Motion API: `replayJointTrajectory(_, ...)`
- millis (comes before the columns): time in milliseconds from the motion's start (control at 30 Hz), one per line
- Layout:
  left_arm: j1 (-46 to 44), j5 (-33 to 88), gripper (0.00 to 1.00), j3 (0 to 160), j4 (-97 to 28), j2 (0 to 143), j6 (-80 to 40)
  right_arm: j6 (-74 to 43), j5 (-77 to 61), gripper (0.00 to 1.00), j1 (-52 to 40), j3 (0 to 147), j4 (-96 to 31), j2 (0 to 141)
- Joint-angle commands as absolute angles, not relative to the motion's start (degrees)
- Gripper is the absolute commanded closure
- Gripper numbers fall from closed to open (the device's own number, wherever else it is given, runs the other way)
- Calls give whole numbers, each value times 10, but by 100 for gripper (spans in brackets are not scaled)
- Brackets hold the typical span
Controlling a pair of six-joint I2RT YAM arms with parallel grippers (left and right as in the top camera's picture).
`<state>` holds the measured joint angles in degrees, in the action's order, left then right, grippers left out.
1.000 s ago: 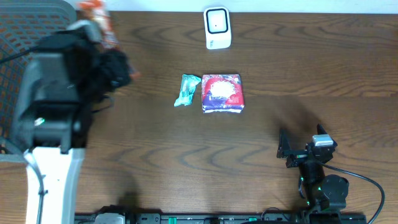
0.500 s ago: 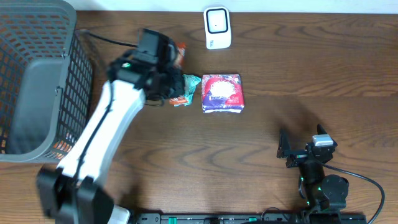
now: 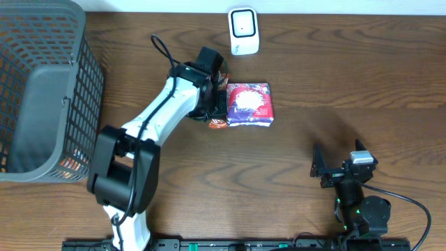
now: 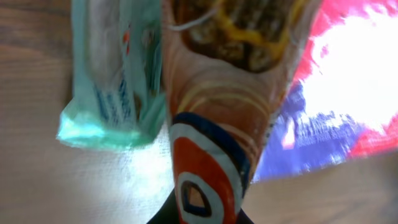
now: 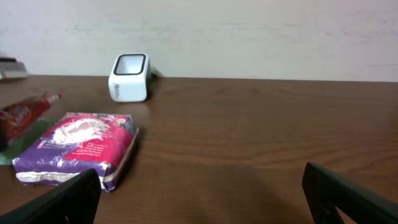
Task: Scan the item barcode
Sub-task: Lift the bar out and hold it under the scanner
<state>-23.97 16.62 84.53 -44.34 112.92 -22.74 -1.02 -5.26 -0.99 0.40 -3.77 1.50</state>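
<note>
I will lower the snack packet [image 4: 214,118] with my left gripper into the narrow gap between the teal packet [image 4: 115,81] and the purple package, then let it go.
My left gripper [image 3: 217,104] is shut on an orange and red snack packet [image 4: 224,124], held low over the table. In the left wrist view its dark fingers pinch the packet's end at the bottom edge [image 4: 202,218]. Under the packet lie a teal packet [image 4: 115,81] on the left and a purple and pink package [image 3: 249,104] on the right. The white scanner [image 3: 243,31] stands at the table's far edge, just beyond them. My right gripper [image 3: 338,167] rests open near the front right, with nothing between its fingers. No barcode shows in any view.
A dark mesh basket [image 3: 90,77] stands at the far left. In the right wrist view the scanner [image 5: 129,76] faces up, and the purple package [image 5: 78,146] lies in front of it, with the orange packet [image 5: 25,112] to its left.
My left arm has swung from the basket to the table's middle, carrying the orange packet over the teal packet. The right arm has not moved.
</note>
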Motion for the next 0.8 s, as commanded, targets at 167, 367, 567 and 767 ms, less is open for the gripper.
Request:
replayJointTrajectory(167,-241,169,93,852,-415,1184,-286,-17,-50,1,-8,3,-40,14)
replayJointTrajectory(367,-251,169,93,852,-399,1204,-286,-17,-50,1,-8,3,-40,14)
replayJointTrajectory(567,-274,169,93,852,-381,1206,-308,-17,-50,1,-8,3,-40,14)
replayJointTrajectory(767,-298,169,92,852,-366,1206,-316,-17,-50,1,-8,3,-40,14)
